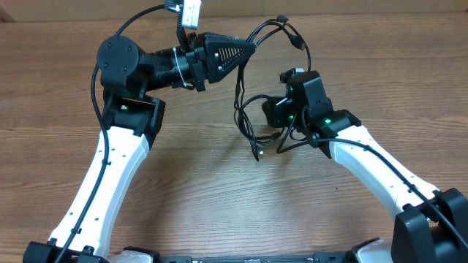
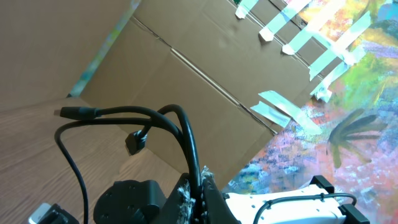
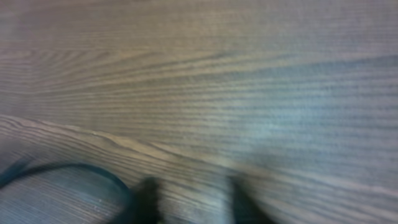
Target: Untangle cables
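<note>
The strands hang bunched together high above the table, so my left gripper should move down and to the left in the overhead view before it releases its cord.
The cables (image 1: 240, 98) are thin black cords, tangled between my two arms. My left gripper (image 1: 251, 47) is raised at the back and shut on more than one cord; the left wrist view shows the cords (image 2: 186, 134) pinched between the jaws (image 2: 200, 186). They arc up to a straight plug (image 2: 78, 112) and a second small connector (image 2: 136, 142). In the overhead view a loop runs to a plug (image 1: 295, 40), and strands hang down to an end on the table (image 1: 257, 154). My right gripper (image 1: 273, 113) is low over the pile. Its blurred fingers (image 3: 194, 202) are open on bare wood, with a cord (image 3: 68, 169) to their left.
The wooden table (image 1: 205, 190) fills the view. A cardboard wall (image 2: 155, 68) with tape strips and a painted backdrop (image 2: 348, 118) stands behind the table. Thicker black arm cables run along both white arms.
</note>
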Available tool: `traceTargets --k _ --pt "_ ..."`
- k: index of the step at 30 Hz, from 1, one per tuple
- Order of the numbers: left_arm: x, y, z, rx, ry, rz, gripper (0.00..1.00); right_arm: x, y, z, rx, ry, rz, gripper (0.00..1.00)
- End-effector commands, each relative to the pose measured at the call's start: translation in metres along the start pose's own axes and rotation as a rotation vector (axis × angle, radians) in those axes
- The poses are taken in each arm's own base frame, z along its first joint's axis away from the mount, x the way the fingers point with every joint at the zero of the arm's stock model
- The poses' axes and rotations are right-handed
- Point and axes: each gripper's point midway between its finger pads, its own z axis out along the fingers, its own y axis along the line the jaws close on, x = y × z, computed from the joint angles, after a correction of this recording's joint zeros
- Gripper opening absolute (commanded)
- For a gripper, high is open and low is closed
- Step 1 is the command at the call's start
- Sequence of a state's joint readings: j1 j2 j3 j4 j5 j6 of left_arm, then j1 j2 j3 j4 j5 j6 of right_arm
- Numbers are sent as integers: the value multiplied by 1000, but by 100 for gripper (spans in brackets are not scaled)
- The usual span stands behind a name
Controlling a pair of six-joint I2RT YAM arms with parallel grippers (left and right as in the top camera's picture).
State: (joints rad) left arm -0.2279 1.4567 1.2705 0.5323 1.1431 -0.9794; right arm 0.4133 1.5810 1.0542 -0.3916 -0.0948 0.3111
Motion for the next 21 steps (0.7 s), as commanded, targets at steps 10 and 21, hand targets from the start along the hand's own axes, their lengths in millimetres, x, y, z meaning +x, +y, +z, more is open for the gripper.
traceTargets --k 10,21 --pt "2 66 -58 -263 -1 -30 4 25 -150 -57 755 -13 200 4" --pt "22 176 -222 -986 -119 -199 4 36 -233 -98 907 34 414 4"
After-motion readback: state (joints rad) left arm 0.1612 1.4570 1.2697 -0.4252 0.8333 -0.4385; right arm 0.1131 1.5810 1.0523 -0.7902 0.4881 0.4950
